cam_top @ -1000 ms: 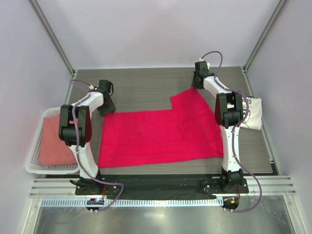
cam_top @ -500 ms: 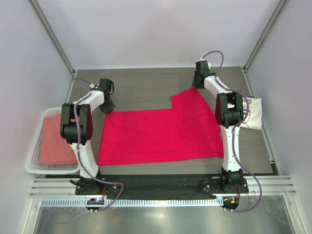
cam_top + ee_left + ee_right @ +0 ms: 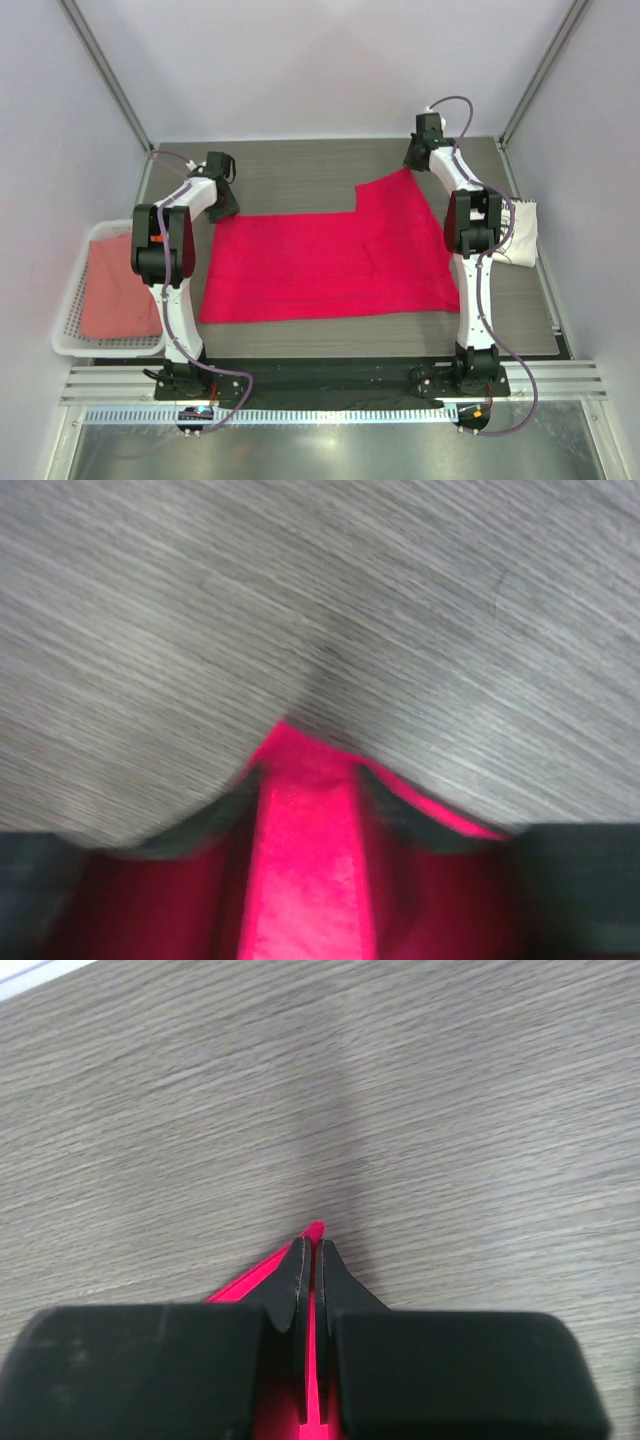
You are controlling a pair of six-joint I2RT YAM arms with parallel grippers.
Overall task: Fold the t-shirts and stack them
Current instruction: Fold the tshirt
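The far part of the t-shirt lies unfolded, so next my right gripper will bring its pinched corner back over the t-shirt toward that side's near corner and release.
The crimson-pink t-shirt point(image 3: 320, 265) lies spread flat across the middle of the table. Its far right corner is pinched in my right gripper point(image 3: 413, 165), and the right wrist view shows the jaws point(image 3: 312, 1252) shut on a thin red edge point(image 3: 316, 1230). My left gripper point(image 3: 222, 205) is at the shirt's far left corner. The blurred left wrist view has a raised band of red cloth point(image 3: 300, 860) between fingers that stand apart; whether they pinch it is unclear. The cream printed t-shirt point(image 3: 520, 235) lies folded at the right, partly behind the right arm.
A white lattice basket point(image 3: 70, 335) hangs off the table's left edge with a salmon-pink cloth point(image 3: 115, 290) in it. Bare grey wood-grain tabletop point(image 3: 300, 170) runs behind the shirt up to the back wall. Metal frame posts stand at both far corners.
Both grippers moved toward the back wall, drawing the shirt's far corners with them, so the cloth lies further back and flatter. The left gripper stayed at its corner.
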